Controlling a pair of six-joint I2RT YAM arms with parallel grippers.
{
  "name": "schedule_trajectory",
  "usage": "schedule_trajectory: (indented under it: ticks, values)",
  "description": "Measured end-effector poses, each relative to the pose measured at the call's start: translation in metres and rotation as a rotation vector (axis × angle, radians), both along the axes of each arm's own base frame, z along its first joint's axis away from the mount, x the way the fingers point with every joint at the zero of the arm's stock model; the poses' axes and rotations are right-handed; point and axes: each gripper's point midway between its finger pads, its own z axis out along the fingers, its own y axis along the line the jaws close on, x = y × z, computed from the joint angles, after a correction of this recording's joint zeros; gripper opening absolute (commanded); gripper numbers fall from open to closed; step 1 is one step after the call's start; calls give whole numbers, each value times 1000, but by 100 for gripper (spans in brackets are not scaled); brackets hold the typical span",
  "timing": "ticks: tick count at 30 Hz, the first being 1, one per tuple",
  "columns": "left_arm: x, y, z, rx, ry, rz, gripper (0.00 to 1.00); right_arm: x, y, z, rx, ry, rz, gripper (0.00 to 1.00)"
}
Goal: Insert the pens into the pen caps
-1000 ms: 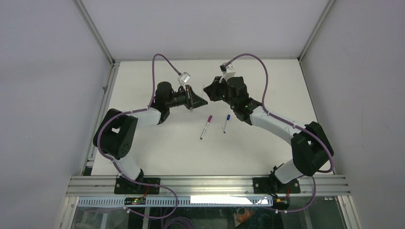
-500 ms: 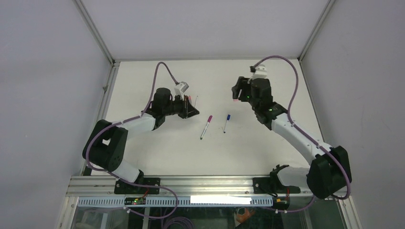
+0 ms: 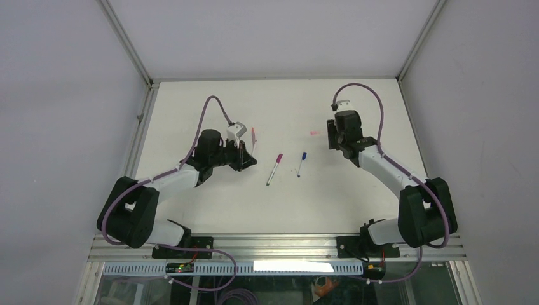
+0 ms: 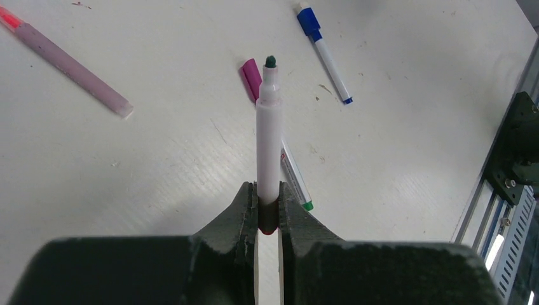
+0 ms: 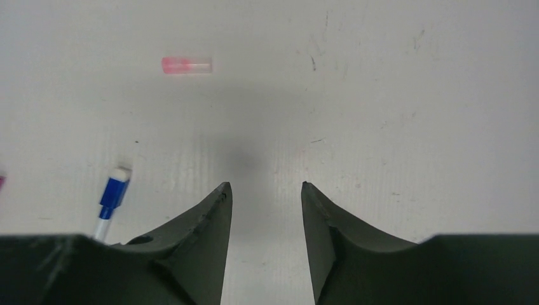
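Note:
My right gripper draws back next, moves down to the tabletop under the forearm and closes, since its fingers are over bare table.
My left gripper (image 4: 268, 190) is shut on the tail of a white pen (image 4: 268, 127) whose bare dark tip points away from me, held above the table. Under it lies a pen wearing a magenta cap (image 4: 251, 77); a blue-capped pen (image 4: 324, 54) lies further right. A pinkish pen (image 4: 70, 63) with a red tip lies uncapped at the upper left. My right gripper (image 5: 266, 185) is open with nothing between its fingers, low over bare table. A pale pink cap (image 5: 186, 65) lies alone ahead of it, to the left. From above, the left gripper (image 3: 249, 157) and right gripper (image 3: 332, 135) are far apart.
The magenta-capped pen (image 3: 274, 168) and blue-capped pen (image 3: 301, 163) lie side by side mid-table between the arms. The pink cap (image 3: 314, 133) rests just left of the right gripper. An aluminium rail (image 3: 279, 244) runs along the near edge, and walls close in on both sides.
The two grippers, close together at the back a second ago, have parted. The right one opened and left the white pen with the left one. The left arm drew back leftward with its pen.

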Motion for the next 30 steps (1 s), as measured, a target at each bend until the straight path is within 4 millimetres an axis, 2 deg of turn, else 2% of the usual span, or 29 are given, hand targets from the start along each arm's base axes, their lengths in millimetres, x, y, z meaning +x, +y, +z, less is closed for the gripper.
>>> schedule_trajectory:
  ticks: [3,7,10,13,16,22,30]
  values:
    - [-4,1,0,-7,-13,-4,0,4,-16,-8,-74,9,3,49]
    - [-9,-1,0,-27,-17,-25,0,1,-54,-32,-132,53,-65,58]
    - [-9,-5,5,-49,-30,-45,0,-5,-84,-44,-130,107,-159,60]
    - [-9,-8,9,-68,-43,-61,0,-12,-109,-48,-116,133,-263,61]
    - [-13,-10,9,-83,-46,-77,0,-21,-127,-51,-113,159,-346,61]
    - [-17,-13,11,-103,-45,-102,0,-31,-132,-57,-112,190,-400,61]
    - [-19,-16,11,-116,-43,-126,0,-43,-132,-78,-117,273,-413,61]
